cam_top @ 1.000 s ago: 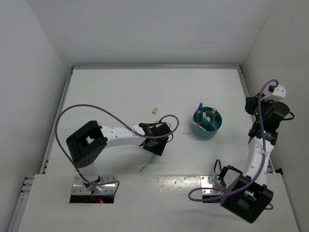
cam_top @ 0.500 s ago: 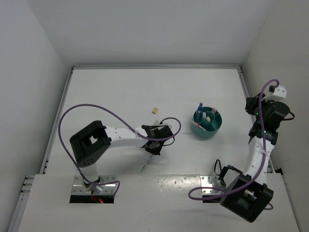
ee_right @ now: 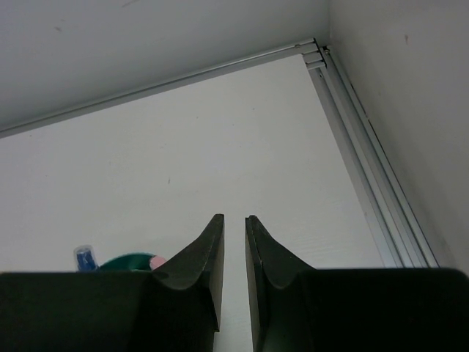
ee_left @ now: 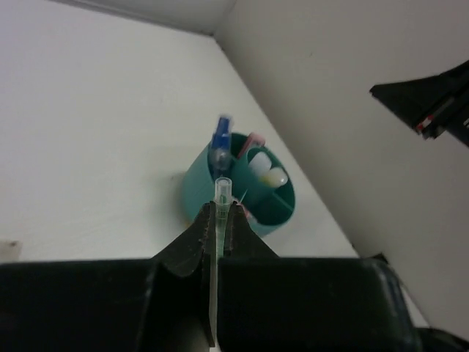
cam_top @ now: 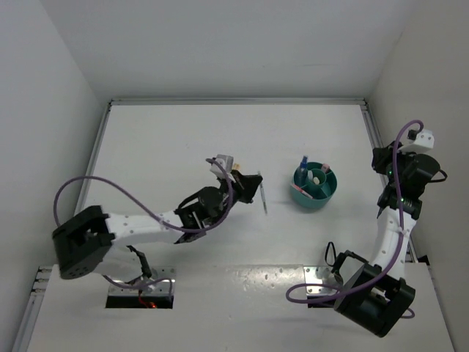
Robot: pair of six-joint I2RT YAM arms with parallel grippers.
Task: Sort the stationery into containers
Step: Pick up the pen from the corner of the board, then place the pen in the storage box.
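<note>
My left gripper holds the pale pen and needs to move over the teal cup's open top and lower the pen inside, because that cup already has a pen and markers in it.
My left gripper is shut on a thin pale green pen, which runs lengthwise between the jaws with its tip poking out. From above, the green pen hangs off the table, just left of the teal cup. The teal cup has inner dividers and holds a blue-clear pen, a pink item and pale stubby markers. My right gripper is raised at the right wall, its jaws a narrow gap apart with nothing between them. From above the right gripper is right of the cup.
White walls enclose the table on three sides. A metal rail runs along the right edge. A small tan speck lies on the table left of the cup. The left arm's purple cable loops over the near left.
The left gripper shut on the green pen that lay near the front edge. The left arm then lifted it and swung it right toward the cup. The right arm has not moved.
</note>
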